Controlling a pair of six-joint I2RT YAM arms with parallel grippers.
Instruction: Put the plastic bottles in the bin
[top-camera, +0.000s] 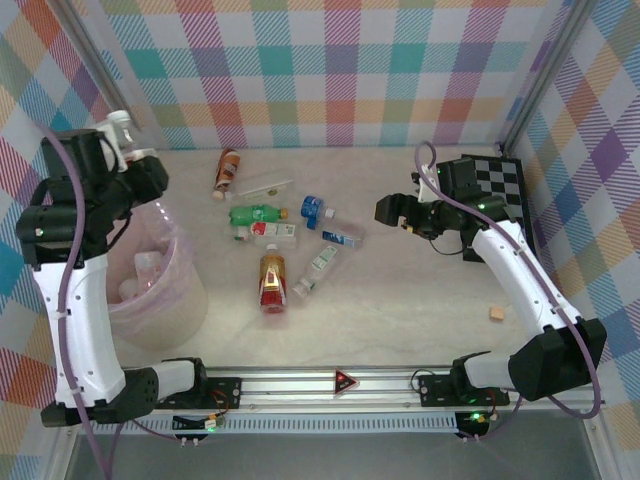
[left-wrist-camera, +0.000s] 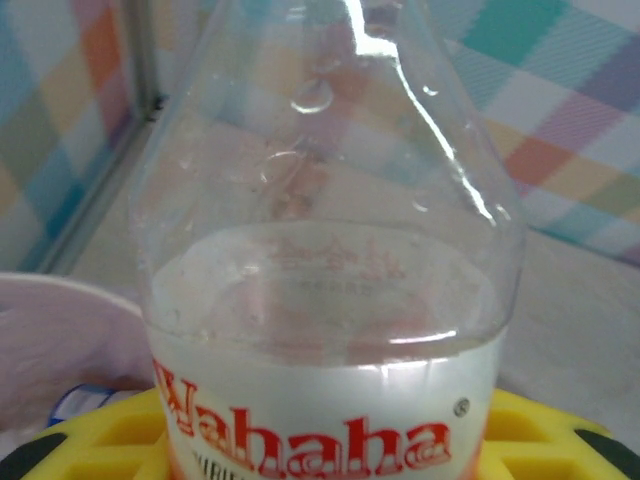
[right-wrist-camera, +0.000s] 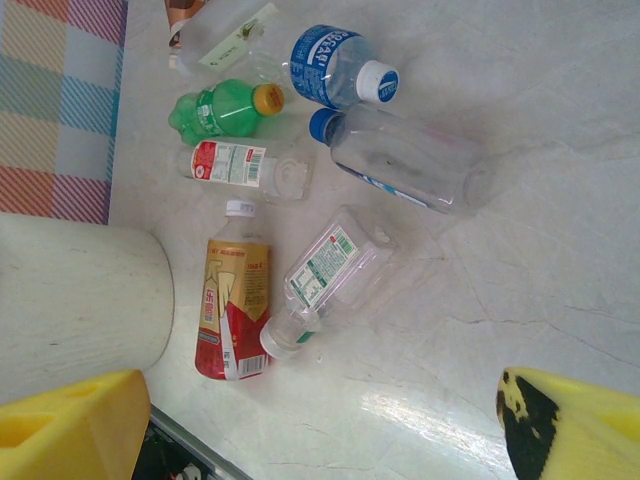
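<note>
Next, I bring my left gripper back and down, tipping it into the pink bin's opening to release the Wahaha bottle, since other bottles already lie inside.
My left gripper is raised above the pink bin and is shut on a clear Wahaha bottle with a white cap. Its yellow fingers flank the label, and the bin's rim lies below left. Some bottles lie inside the bin. My right gripper hovers open over the table, its yellow fingers wide apart. Several bottles lie on the table: green, blue-labelled, clear with blue cap, red-white labelled, gold-red, clear green-labelled, brown-orange.
A black-and-white checkerboard lies at the back right, beside the right arm. A small tan block sits near the right front. Checked walls close off the back and sides. The bin's wall stands close to the gold-red bottle.
</note>
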